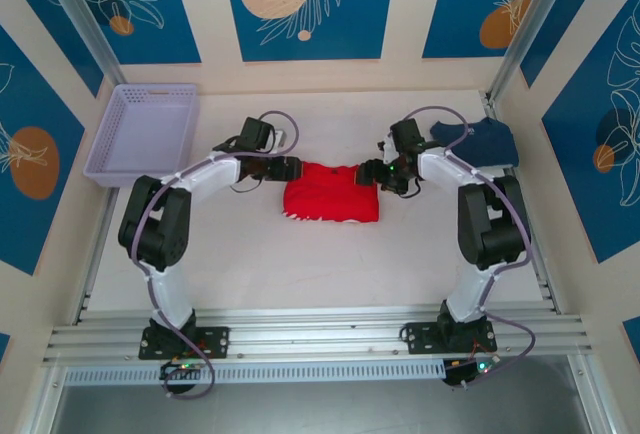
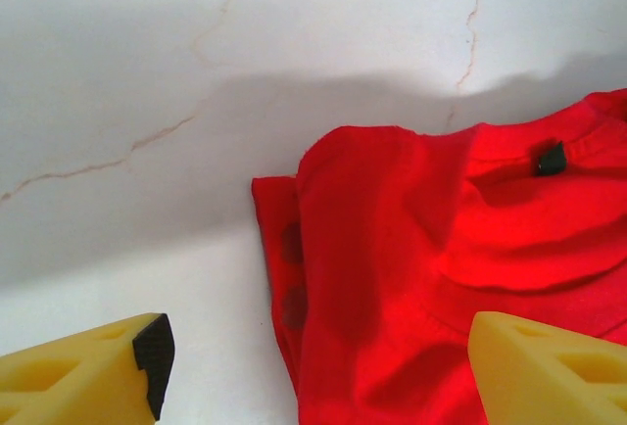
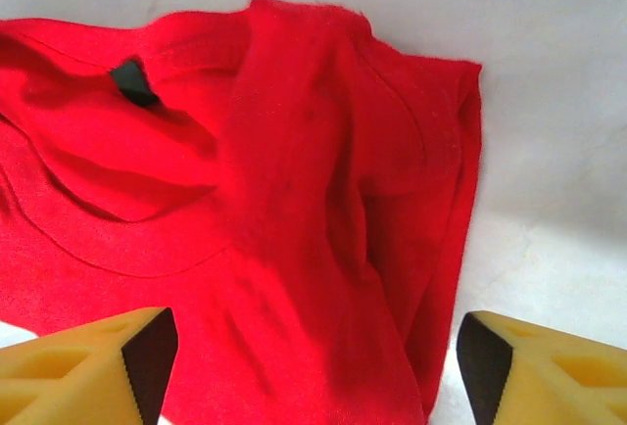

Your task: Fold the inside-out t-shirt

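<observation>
My right gripper lowers onto the stacked layers of the red t-shirt's side edge next, then closes on them.
The inside-out t-shirt [image 1: 330, 192] is bright red and lies folded into a compact rectangle in the middle of the table. Its collar and small black tag [image 2: 551, 159] face up, the tag [image 3: 132, 82] also lying in the right wrist view. My left gripper [image 1: 290, 167] is at the shirt's left edge, open, its yellow fingers spread over the cloth's edge [image 2: 318, 356] and holding nothing. My right gripper [image 1: 372, 172] is at the shirt's right edge, also open, and the red cloth [image 3: 294, 210] lies loose beneath its spread fingers [image 3: 315, 356].
A lavender plastic basket [image 1: 145, 134] stands at the back left. A navy blue t-shirt [image 1: 480, 142] lies bunched at the back right, beside the right arm. Patterned walls close in the pale table [image 1: 320, 264] on three sides, and a metal rail [image 1: 320, 334] runs along the near edge.
</observation>
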{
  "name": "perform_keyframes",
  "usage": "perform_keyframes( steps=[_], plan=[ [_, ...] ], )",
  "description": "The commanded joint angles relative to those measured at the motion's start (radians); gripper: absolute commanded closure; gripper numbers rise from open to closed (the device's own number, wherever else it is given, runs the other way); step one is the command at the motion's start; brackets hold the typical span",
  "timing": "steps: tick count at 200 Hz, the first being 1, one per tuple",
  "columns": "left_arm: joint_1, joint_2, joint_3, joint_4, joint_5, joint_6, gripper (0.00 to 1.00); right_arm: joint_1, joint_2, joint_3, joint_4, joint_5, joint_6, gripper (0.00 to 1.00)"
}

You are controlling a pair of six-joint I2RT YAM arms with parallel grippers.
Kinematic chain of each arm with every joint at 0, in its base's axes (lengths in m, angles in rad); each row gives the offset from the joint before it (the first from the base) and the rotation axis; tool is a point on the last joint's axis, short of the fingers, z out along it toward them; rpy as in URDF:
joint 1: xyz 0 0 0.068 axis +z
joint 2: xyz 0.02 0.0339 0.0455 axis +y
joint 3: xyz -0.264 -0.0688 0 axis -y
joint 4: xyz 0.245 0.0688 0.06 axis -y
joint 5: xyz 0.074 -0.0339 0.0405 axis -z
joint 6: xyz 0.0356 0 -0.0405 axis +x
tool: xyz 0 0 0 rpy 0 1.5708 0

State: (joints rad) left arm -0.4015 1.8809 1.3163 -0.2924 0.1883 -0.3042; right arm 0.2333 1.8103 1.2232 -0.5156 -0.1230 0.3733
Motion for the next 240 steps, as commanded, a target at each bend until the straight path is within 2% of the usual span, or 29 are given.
perform_keyframes(
  steps=[1,27,49,71,90,126,158,186,208,240],
  plan=[
    [0.005,0.05,0.021,-0.018,0.015,0.017,0.24,-0.006,0.05,-0.011,0.012,-0.089,0.032,0.22],
    [0.004,0.133,0.061,-0.033,0.004,0.019,0.3,0.003,0.098,-0.017,0.037,-0.091,0.048,0.22],
    [0.005,0.168,0.054,-0.027,0.0,0.019,0.39,0.017,0.124,-0.029,0.062,-0.104,0.062,0.23],
    [0.005,0.171,0.032,-0.022,-0.013,0.015,0.47,0.05,0.141,-0.036,0.093,-0.121,0.084,0.29],
    [0.005,0.155,0.019,-0.013,-0.012,0.01,0.47,0.066,0.155,-0.032,0.116,-0.131,0.105,0.39],
    [0.007,0.098,0.02,-0.02,-0.024,0.009,0.38,0.055,0.17,-0.015,0.138,-0.101,0.105,0.61],
    [0.018,0.001,-0.004,-0.038,-0.111,0.002,0.33,0.04,0.163,-0.001,0.184,-0.129,0.069,0.79],
    [0.022,-0.135,-0.064,-0.075,-0.23,-0.002,0.33,0.017,0.123,0.035,0.137,-0.098,-0.005,0.91],
    [0.022,-0.287,-0.149,-0.08,-0.273,-0.03,0.32,-0.001,0.061,0.079,0.058,0.018,-0.098,0.98],
    [0.021,-0.49,-0.254,-0.069,-0.241,-0.071,0.3,-0.034,0.009,0.237,-0.127,0.24,-0.292,1.0]
  ],
)
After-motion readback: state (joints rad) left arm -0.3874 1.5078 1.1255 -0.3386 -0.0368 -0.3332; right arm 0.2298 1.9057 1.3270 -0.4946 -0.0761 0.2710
